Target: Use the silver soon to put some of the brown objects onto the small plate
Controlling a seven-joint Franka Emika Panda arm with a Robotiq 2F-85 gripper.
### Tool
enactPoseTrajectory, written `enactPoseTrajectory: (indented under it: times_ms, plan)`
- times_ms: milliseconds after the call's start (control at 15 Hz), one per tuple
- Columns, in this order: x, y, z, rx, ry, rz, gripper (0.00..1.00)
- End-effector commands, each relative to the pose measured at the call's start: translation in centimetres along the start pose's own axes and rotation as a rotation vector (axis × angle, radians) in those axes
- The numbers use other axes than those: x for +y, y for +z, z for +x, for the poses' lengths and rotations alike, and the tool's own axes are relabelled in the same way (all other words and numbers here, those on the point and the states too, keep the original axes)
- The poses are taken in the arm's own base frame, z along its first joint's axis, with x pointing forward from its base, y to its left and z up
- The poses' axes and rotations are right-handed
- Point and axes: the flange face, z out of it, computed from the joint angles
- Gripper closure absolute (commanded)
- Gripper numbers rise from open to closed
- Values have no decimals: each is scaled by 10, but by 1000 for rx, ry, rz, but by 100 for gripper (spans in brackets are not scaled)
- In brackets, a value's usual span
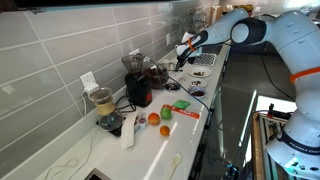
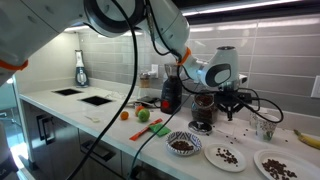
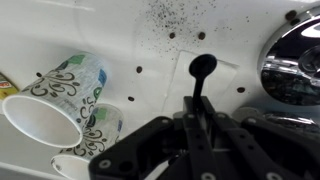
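Note:
The robot's gripper should next move the spoon down to the white square (image 3: pixel 186 86) beside the chrome appliance and let go of the handle there, because that square is empty.
In the wrist view my gripper (image 3: pixel 198 102) is shut on the handle of the spoon (image 3: pixel 203 68). The spoon looks dark here, and its bowl end points away over the white counter (image 3: pixel 120 30). Loose brown objects (image 3: pixel 165 15) lie scattered on the counter beyond it. In an exterior view the gripper (image 2: pixel 237 100) hangs beside a glass jar of coffee beans (image 2: pixel 203 110), above and behind the small plate (image 2: pixel 225 157), which has brown objects on it. A patterned bowl (image 2: pixel 183 145) of brown objects sits to the plate's left. In an exterior view the gripper (image 1: pixel 185 50) is at the counter's far end.
Two patterned paper cups (image 3: pixel 60 95) (image 3: pixel 98 135) stand close on the left and a chrome appliance (image 3: pixel 295 60) on the right. A larger plate (image 2: pixel 277 166), a banana (image 2: pixel 306 138), a black coffee grinder with a red knob (image 1: pixel 138 88), an orange (image 1: pixel 154 118) and cables share the counter.

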Motion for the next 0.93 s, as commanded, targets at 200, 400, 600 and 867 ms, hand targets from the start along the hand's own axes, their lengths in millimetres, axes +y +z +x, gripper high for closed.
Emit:
enactPoseTrajectory:
  times_ms: [200, 400, 600, 867]
  plan:
    - [6, 21, 6, 5, 5, 49, 98]
    - [3, 28, 10, 4, 5, 71, 98]
    - [2, 33, 13, 9, 23, 68, 98]
    - [4, 37, 14, 31, 57, 60, 98]
